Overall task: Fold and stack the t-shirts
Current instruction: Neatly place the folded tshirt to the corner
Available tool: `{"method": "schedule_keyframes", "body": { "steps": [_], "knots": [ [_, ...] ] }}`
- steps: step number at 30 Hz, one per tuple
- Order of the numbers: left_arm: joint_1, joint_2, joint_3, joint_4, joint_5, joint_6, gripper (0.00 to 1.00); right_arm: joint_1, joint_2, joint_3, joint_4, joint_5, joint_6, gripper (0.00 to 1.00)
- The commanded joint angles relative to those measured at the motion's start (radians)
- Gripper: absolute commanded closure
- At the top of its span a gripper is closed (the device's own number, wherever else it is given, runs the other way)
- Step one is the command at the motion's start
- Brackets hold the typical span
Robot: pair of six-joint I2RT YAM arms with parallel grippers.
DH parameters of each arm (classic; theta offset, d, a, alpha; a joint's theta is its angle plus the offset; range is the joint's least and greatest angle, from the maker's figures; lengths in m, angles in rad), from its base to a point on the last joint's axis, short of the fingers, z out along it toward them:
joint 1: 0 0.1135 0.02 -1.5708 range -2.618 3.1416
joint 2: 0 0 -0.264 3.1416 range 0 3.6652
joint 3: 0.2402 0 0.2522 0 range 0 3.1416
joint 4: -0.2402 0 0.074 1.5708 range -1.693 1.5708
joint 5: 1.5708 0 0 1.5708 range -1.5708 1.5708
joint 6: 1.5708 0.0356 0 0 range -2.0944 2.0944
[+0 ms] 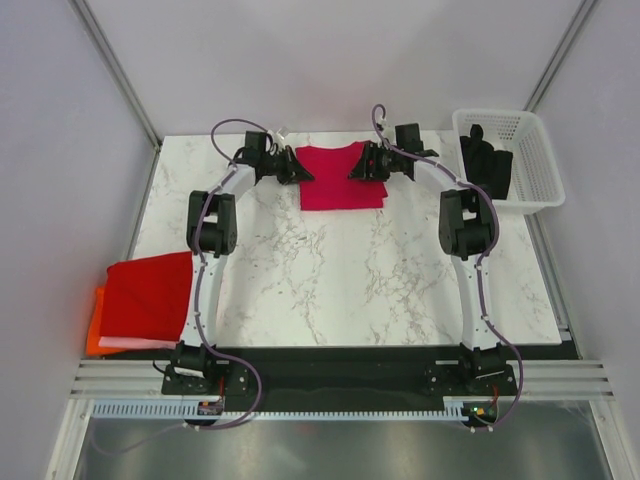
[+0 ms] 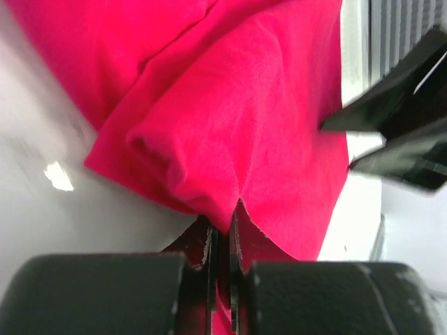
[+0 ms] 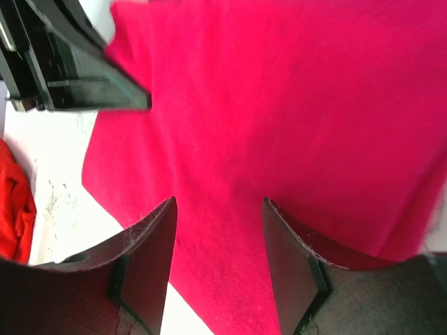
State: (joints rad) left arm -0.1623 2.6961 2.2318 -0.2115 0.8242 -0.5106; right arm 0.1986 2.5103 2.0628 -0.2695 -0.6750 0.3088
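The crimson t-shirt next needs to go back toward the table's near edge in my left gripper, over the folded red one, and be released there, because the stack lies there.
A raspberry-crimson t-shirt (image 1: pixel 340 180) lies partly folded at the back middle of the marble table (image 1: pixel 330 280). My left gripper (image 1: pixel 297 168) is at its left edge, shut on a pinch of the crimson cloth (image 2: pixel 230 139). At the shirt's right edge my right gripper (image 1: pixel 360 170) stands open, its fingers (image 3: pixel 150 251) straddling the flat crimson cloth (image 3: pixel 279 118) without closing on it. A folded red t-shirt (image 1: pixel 148 298) rests on an orange one (image 1: pixel 95 330) at the table's near left edge.
A white lattice basket (image 1: pixel 535 165) with dark items inside stands at the back right corner. The opposite gripper's black body (image 2: pixel 405 118) shows at the right of the left wrist view. A red fold of cloth (image 3: pixel 14 202) shows at the left of the right wrist view.
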Motion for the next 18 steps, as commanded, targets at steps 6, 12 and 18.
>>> {"method": "schedule_keyframes", "body": {
  "steps": [6,12,18],
  "knots": [
    [0.036,-0.286,-0.317,-0.427,0.165,0.275,0.98,-0.096,-0.208,0.002,-0.016,-0.041,-0.071,0.40],
    [0.069,-0.473,-0.481,-0.784,0.021,0.509,0.98,-0.131,-0.275,-0.059,-0.027,-0.037,-0.102,0.40],
    [0.072,-0.625,-0.564,-1.012,-0.135,0.707,0.98,-0.131,-0.352,-0.131,-0.031,-0.049,-0.128,0.40]
  ]
}}
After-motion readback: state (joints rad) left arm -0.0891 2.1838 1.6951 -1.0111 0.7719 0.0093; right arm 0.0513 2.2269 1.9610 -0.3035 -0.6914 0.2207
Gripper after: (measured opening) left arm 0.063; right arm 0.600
